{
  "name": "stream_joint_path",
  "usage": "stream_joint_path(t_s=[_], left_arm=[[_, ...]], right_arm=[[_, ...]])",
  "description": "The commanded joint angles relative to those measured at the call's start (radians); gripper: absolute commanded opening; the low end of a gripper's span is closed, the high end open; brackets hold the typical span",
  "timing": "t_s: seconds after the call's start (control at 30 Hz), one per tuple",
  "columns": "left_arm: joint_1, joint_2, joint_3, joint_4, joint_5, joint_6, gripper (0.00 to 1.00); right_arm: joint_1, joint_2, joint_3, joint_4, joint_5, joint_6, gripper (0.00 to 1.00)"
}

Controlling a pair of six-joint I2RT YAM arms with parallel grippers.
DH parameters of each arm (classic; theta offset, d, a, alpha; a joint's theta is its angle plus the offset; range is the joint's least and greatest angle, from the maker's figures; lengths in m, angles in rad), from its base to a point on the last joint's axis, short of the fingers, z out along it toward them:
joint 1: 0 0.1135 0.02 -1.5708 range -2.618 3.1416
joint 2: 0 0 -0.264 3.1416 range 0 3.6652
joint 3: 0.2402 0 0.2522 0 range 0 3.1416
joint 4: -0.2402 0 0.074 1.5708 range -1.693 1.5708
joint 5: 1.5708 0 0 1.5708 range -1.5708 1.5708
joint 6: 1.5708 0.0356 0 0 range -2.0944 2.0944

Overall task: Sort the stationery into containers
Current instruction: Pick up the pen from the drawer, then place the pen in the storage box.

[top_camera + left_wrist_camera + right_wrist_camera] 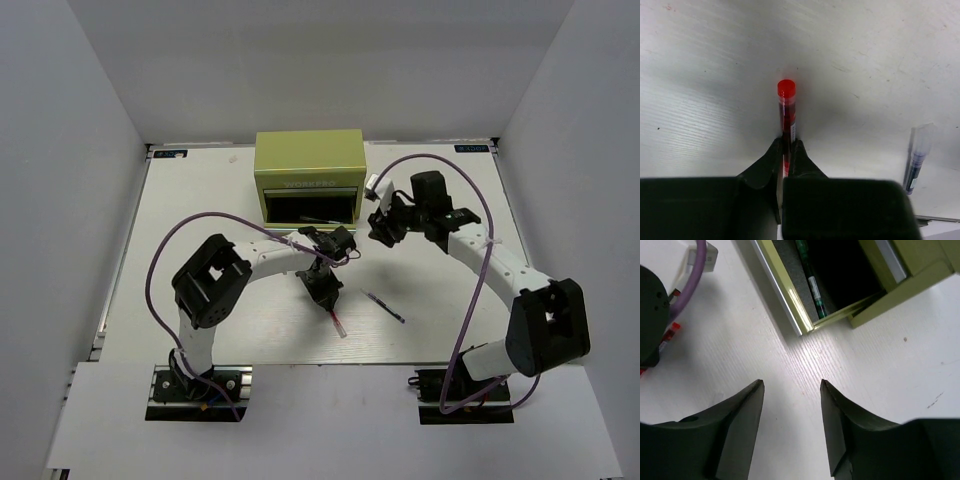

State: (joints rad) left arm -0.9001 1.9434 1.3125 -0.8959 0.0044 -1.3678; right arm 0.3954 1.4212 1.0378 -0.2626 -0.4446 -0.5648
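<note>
The left gripper should next lift and move outward over the open lower drawer [310, 211] to let go of the red-white pen [337, 322], since that drawer is farther outward than the gripper.
The thin red-white pen [786, 107] with a red cap sticks out from between my left gripper's [787, 145] jaws, which are shut on its barrel. From above, that pen [337, 322] points from the left gripper [325, 292] toward the near edge, low over the table. A thin dark pen [384, 307] lies to its right, and shows as a dark pen [916, 161] in the left wrist view. The yellow-green chest [308, 160] stands at the back with its lower drawer [782, 290] pulled out; a teal pen [812, 282] lies inside. My right gripper [791, 385] is open and empty, just right of the drawer's front.
The right gripper [385, 228] hovers by the drawer's right front corner. A purple cable [250, 222] loops from the left arm across the drawer's front. White walls close the table in on the left, the back and the right.
</note>
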Motion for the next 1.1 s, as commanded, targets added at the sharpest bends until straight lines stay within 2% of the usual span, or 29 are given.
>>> stream_joint_path(t_s=[0.0, 0.07, 0.17, 0.2, 0.4, 0.6, 0.7, 0.73, 0.8, 0.83, 0.9, 1.0, 1.07], left_arm=[[-0.006, -0.018, 0.001, -0.012, -0.026, 0.009, 0.08], [-0.006, -0.082, -0.035, 0.035, -0.052, 0.009, 0.06], [0.004, -0.148, -0.044, 0.087, -0.107, 0.009, 0.03], [0.004, -0.188, -0.035, 0.098, -0.119, 0.009, 0.03], [0.024, -0.284, 0.053, 0.163, -0.279, -0.01, 0.02], [0.061, -0.371, 0.036, 0.328, -0.435, -0.137, 0.0], [0.093, -0.399, -0.002, 0.423, -0.494, -0.227, 0.0], [0.105, -0.399, -0.016, 0.436, -0.533, -0.256, 0.0], [0.119, -0.399, -0.048, 0.494, -0.57, -0.287, 0.0], [0.13, -0.399, -0.073, 0.511, -0.61, -0.341, 0.0], [0.141, -0.399, -0.099, 0.59, -0.67, -0.378, 0.0], [0.153, -0.368, -0.095, 0.62, -0.716, -0.39, 0.0], [0.162, -0.339, -0.058, 0.606, -0.745, -0.39, 0.0]], right_arm=[[-0.027, -0.04, -0.031, 0.016, -0.02, 0.039, 0.57], [-0.032, -0.054, -0.056, -0.003, -0.028, 0.051, 0.69], [-0.047, -0.077, -0.091, -0.007, -0.032, 0.059, 0.81], [-0.056, -0.093, -0.117, -0.006, -0.031, 0.06, 0.88], [-0.081, -0.149, -0.151, -0.009, -0.037, 0.046, 0.9], [-0.099, -0.192, -0.186, -0.024, -0.08, 0.017, 0.9], [-0.11, -0.208, -0.196, -0.036, -0.112, 0.002, 0.78], [-0.112, -0.214, -0.203, -0.05, -0.127, -0.007, 0.63], [-0.113, -0.215, -0.208, -0.064, -0.143, -0.023, 0.43], [-0.115, -0.219, -0.216, -0.07, -0.147, -0.026, 0.27], [-0.116, -0.219, -0.223, -0.081, -0.154, -0.036, 0.19], [-0.116, -0.231, -0.239, -0.086, -0.152, -0.041, 0.19], [-0.116, -0.24, -0.251, -0.084, -0.155, -0.043, 0.24]])
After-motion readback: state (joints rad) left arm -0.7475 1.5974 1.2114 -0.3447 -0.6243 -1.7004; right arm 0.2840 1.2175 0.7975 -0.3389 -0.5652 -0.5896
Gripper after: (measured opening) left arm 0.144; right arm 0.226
